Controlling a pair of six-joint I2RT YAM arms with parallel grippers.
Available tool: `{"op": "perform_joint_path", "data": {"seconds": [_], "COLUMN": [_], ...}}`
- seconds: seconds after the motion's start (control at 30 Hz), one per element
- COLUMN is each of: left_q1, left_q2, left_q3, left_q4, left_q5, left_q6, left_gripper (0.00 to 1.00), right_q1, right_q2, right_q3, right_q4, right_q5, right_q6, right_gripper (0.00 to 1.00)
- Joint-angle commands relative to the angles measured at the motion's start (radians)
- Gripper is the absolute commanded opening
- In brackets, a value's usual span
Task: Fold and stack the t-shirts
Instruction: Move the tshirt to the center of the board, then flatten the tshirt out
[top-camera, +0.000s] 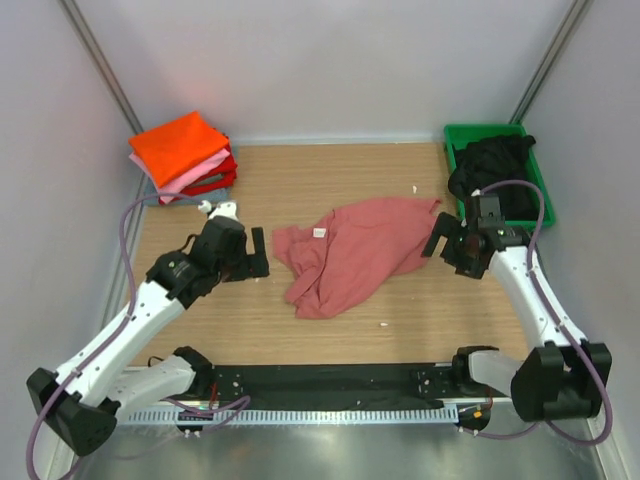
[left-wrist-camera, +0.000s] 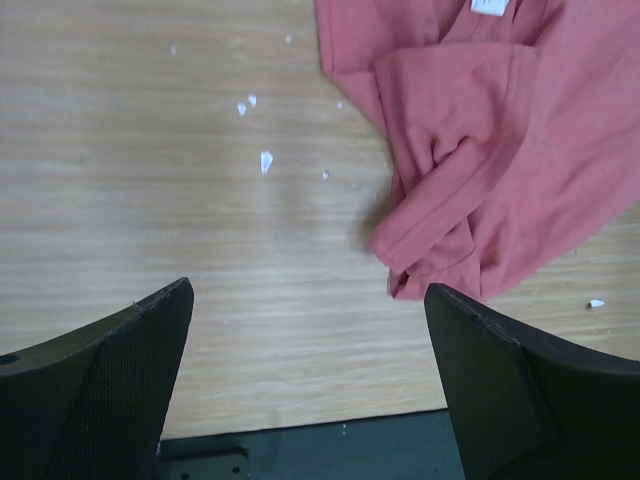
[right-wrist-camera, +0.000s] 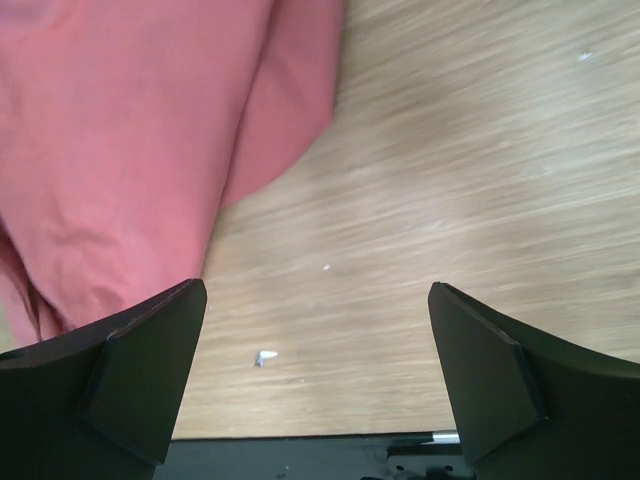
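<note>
The edge of the salmon shirt's folded-over flap lies exposed on top of the cloth, so the robot's left gripper next needs to move toward the white label and lower onto the flap beside it.
A faded salmon-red t-shirt (top-camera: 355, 250) lies crumpled in the middle of the wooden table; it also shows in the left wrist view (left-wrist-camera: 480, 150) and the right wrist view (right-wrist-camera: 130, 150). A folded stack with an orange shirt (top-camera: 180, 145) on top of pink and red ones sits at the back left. A black shirt (top-camera: 490, 165) lies in the green bin (top-camera: 452, 135). My left gripper (top-camera: 258, 253) is open and empty just left of the salmon shirt. My right gripper (top-camera: 440, 240) is open and empty just right of it.
Small white specks (left-wrist-camera: 265, 160) dot the table. A black strip (top-camera: 330, 380) runs along the near edge between the arm bases. Grey walls close in the table on three sides.
</note>
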Motion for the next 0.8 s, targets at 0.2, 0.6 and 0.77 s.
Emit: {"op": "perform_joint_path", "data": {"seconds": [0.2,0.6,0.77], "left_q1": [-0.017,-0.254,-0.278], "left_q2": [-0.104,0.524,0.721], "left_q3": [-0.247,0.154,0.351], "left_q4": [0.165,0.26,0.232], "left_q5": [0.134,-0.12,-0.197], "left_q6": [-0.212,-0.101,-0.064], "left_gripper": [0.93,0.89,0.86], "right_q1": [0.113,0.207,0.209], "right_q2": [-0.264,-0.233,-0.251], "right_q3": [-0.162,-0.171,-0.145], "right_q4": [0.118,0.171,0.142], "right_q5": [-0.096,-0.094,-0.084], "right_q6": [0.091,0.118,0.097], "right_gripper": [1.0,1.0,1.0]}}
